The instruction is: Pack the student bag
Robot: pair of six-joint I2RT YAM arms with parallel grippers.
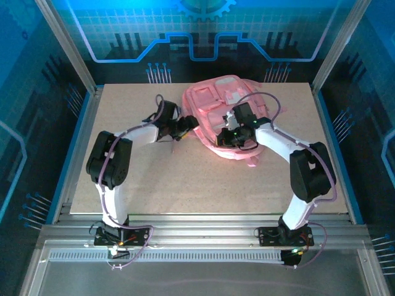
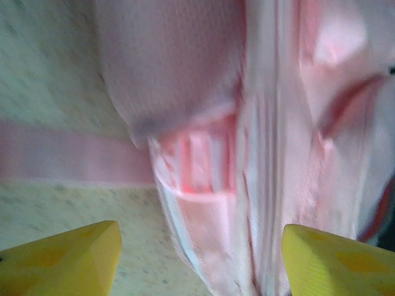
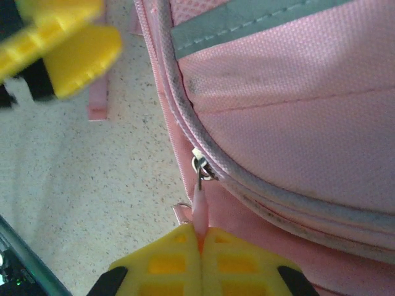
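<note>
My right gripper is going to draw the slider along the gray-edged curve of the zipper [image 3: 271,196] next, where it bends around the bag's near end beside it. Then my gripper will release the pull [image 3: 200,206].
The student bag [image 1: 216,111], a large pink backpack, lies flat on the table toward the back centre. My left gripper [image 1: 185,127] is at the bag's left edge. In the left wrist view that gripper [image 2: 200,265] is open, its yellow fingertips [image 2: 68,259] standing wide apart, with the bag's side seam [image 2: 259,185] lying between them ungripped. My right gripper [image 1: 232,133] sits over the bag's near left part. In the right wrist view it [image 3: 202,237] is shut on the pink zipper pull [image 3: 200,206] of the bag [image 3: 296,111].
The speckled tabletop [image 1: 185,185] stretches in front of the bag. A loose pink strap [image 2: 68,157] lies flat on the table to the bag's left. The left gripper's yellow fingers [image 3: 68,43] show at the top left of the right wrist view, near a strap end [image 3: 97,105].
</note>
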